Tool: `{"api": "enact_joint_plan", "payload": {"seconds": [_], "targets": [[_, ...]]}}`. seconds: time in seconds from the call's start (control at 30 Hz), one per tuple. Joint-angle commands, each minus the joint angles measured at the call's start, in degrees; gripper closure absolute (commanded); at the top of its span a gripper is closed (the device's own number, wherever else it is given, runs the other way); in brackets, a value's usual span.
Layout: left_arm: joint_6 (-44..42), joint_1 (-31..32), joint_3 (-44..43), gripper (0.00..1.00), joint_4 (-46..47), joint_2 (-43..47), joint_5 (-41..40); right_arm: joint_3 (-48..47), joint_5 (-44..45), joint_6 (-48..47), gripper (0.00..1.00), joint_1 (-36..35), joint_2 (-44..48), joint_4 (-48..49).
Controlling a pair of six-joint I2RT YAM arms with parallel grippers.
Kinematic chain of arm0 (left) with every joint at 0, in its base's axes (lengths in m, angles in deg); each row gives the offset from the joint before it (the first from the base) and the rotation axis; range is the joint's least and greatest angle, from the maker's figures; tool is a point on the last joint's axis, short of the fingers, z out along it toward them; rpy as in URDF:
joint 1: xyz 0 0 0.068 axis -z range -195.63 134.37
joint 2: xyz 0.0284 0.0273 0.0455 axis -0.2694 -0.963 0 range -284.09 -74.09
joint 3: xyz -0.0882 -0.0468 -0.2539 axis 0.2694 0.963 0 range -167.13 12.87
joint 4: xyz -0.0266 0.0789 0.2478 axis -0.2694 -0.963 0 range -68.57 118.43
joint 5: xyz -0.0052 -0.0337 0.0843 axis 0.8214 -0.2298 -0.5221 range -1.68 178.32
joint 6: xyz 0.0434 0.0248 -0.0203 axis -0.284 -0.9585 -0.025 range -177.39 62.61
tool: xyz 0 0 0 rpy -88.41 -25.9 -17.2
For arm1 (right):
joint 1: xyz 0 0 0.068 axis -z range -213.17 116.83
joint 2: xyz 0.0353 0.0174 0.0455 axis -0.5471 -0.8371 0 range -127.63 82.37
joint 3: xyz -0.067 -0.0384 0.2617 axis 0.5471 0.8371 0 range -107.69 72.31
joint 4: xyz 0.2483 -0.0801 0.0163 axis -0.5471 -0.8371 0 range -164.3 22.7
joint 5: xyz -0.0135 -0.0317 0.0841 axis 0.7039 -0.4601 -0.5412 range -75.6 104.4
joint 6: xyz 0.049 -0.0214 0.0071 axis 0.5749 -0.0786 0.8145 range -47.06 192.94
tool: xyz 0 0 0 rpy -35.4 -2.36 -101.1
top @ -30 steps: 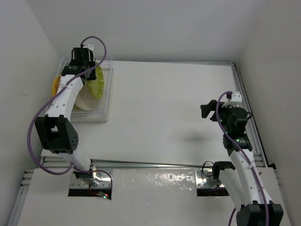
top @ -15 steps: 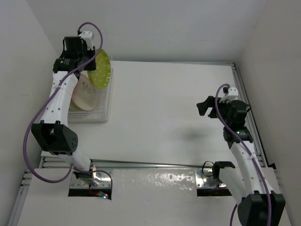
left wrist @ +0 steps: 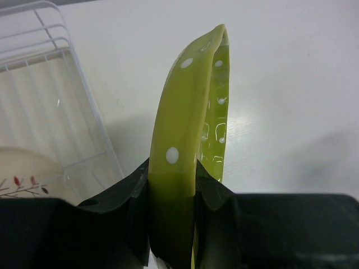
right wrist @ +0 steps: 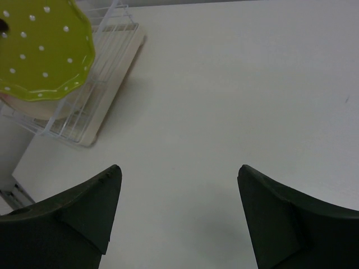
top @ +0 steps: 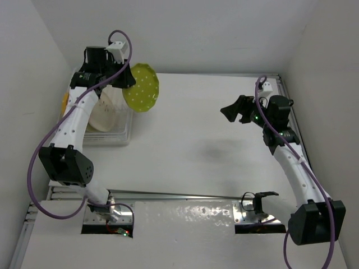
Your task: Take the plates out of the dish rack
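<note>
Next, my left gripper tilts the lime green dotted plate down and toward the right in the top view onto the tabletop by the back wall (top: 173,91), because that spot is bare.
My left gripper (top: 127,78) is shut on the rim of the lime green dotted plate (top: 142,88) and holds it on edge in the air, just right of the dish rack (top: 128,120). The left wrist view shows the plate (left wrist: 182,129) edge-on between my jaws, with the rack's white wire (left wrist: 84,106) at the left. A cream plate (top: 102,114) and an orange-yellow plate (top: 65,101) stand in the rack. The pink plate is hidden. My right gripper (top: 234,110) is open and empty above the table at the right; its wrist view shows the green plate (right wrist: 42,53) and the rack (right wrist: 90,106).
White walls close in the table on the left, back and right. A metal rail (top: 179,195) runs along the near edge by the arm bases. The rack sits in the far left corner.
My left gripper has lifted the green plate out of the rack and carried it to the right. My right gripper has moved up and left toward the middle of the table.
</note>
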Motion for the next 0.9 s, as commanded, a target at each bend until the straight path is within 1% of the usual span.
{"api": "enact_joint_plan", "payload": {"seconds": [0.0, 0.07, 0.1, 0.2, 0.27, 0.33, 0.4, 0.47, 0.53, 0.6, 0.7, 0.87], "targets": [[7.6, 1.8, -1.0, 1.00, 13.1, 2.6, 1.4, 1.2, -0.4, 4.3, 0.18, -0.1, 0.2, 5.1], [10.6, 3.3, -1.7, 1.00, 16.5, -0.3, 0.6, 2.2, 0.5, 5.1, 0.18, -0.1, 0.7, 6.0], [13.4, 3.7, -2.3, 1.00, 17.3, -1.7, 0.1, 3.3, 0.7, 5.8, 0.18, -0.2, 0.9, 6.2], [18.4, 5.5, -4.3, 1.00, 21.6, -8.5, -0.5, 5.4, 1.9, 7.3, 0.18, -0.1, 1.3, 7.2], [22.3, 6.6, -4.9, 1.00, 25.7, -11.2, -1.8, 6.3, 2.6, 8.2, 0.19, -0.2, 1.4, 7.5], [24.3, 7.0, -7.2, 1.00, 29.3, -16.0, -2.0, 7.2, 3.2, 9.5, 0.19, -0.2, 1.6, 7.7], [28.2, 7.0, -8.8, 1.00, 31.9, -20.7, -2.3, 8.0, 3.5, 10.5, 0.19, -0.2, 1.6, 7.9], [30.7, 7.1, -11.2, 1.00, 36.3, -23.7, -2.4, 8.5, 4.2, 11.0, 0.20, -0.2, 1.7, 7.8], [31.1, 7.6, -13.9, 1.00, 40.4, -27.8, -1.4, 8.5, 4.4, 11.3, 0.20, -0.2, 1.4, 7.4], [34.2, 7.7, -15.5, 1.00, 45.3, -31.1, -1.8, 8.3, 5.2, 11.5, 0.20, -0.3, 1.1, 7.0], [38.8, 7.7, -17.0, 1.00, 47.5, -35.6, -3.6, 7.5, 6.3, 11.4, 0.20, -0.4, -0.1, 5.7], [46.2, 7.6, -17.0, 1.00, 49.3, -41.6, -7.0, 5.1, 7.2, 11.1, 0.21, -1.0, -2.5, 4.8]]}}
